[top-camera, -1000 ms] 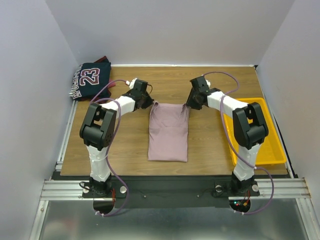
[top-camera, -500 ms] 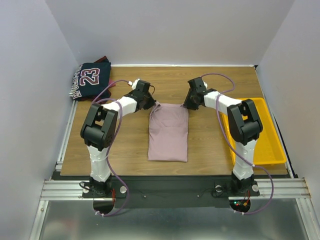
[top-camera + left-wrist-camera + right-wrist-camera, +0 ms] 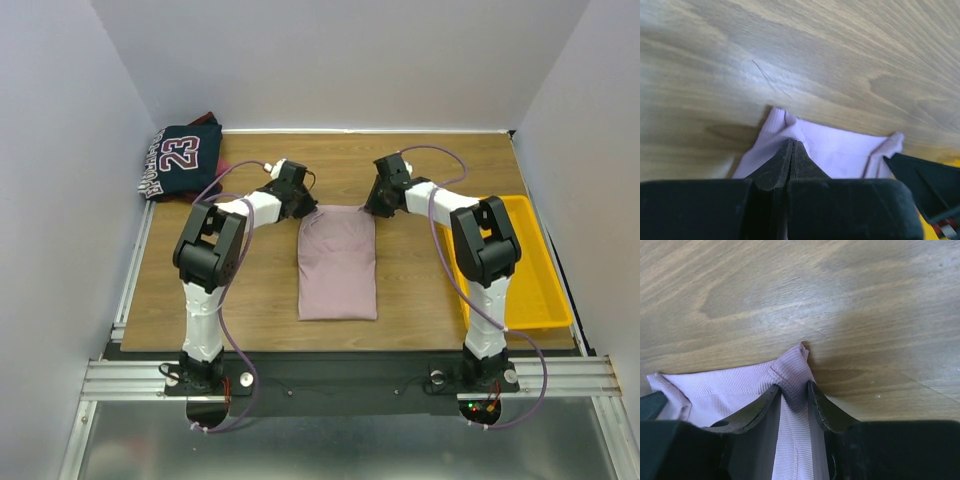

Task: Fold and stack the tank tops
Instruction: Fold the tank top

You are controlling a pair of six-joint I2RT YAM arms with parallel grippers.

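My left gripper draws the pinched corner outward onto the clear bare wood beyond the pink top's far edge next and releases it.
The dusty pink tank top (image 3: pixel 337 262) lies folded lengthwise in a long strip at the table's middle. My left gripper (image 3: pixel 303 207) is at its far left corner, and my right gripper (image 3: pixel 370 207) is at its far right corner. In the left wrist view the left gripper (image 3: pixel 792 142) is shut tight on the pink cloth (image 3: pixel 840 155). In the right wrist view the right gripper (image 3: pixel 792 387) pinches a fold of the pink cloth (image 3: pixel 725 385). The navy "23" tank top (image 3: pixel 183 160) lies at the far left corner. A sliver of the maroon one (image 3: pixel 222 166) shows under it.
A yellow plastic tray (image 3: pixel 535 300) stands along the table's right edge, beside the right arm. Grey walls close in the left, far and right sides. The wooden table (image 3: pixel 250 290) shows bare wood around the pink top.
Both grippers have shifted slightly toward the far side and inward while holding the pink top's far corners. The far edge is now straighter and the strip a little narrower.
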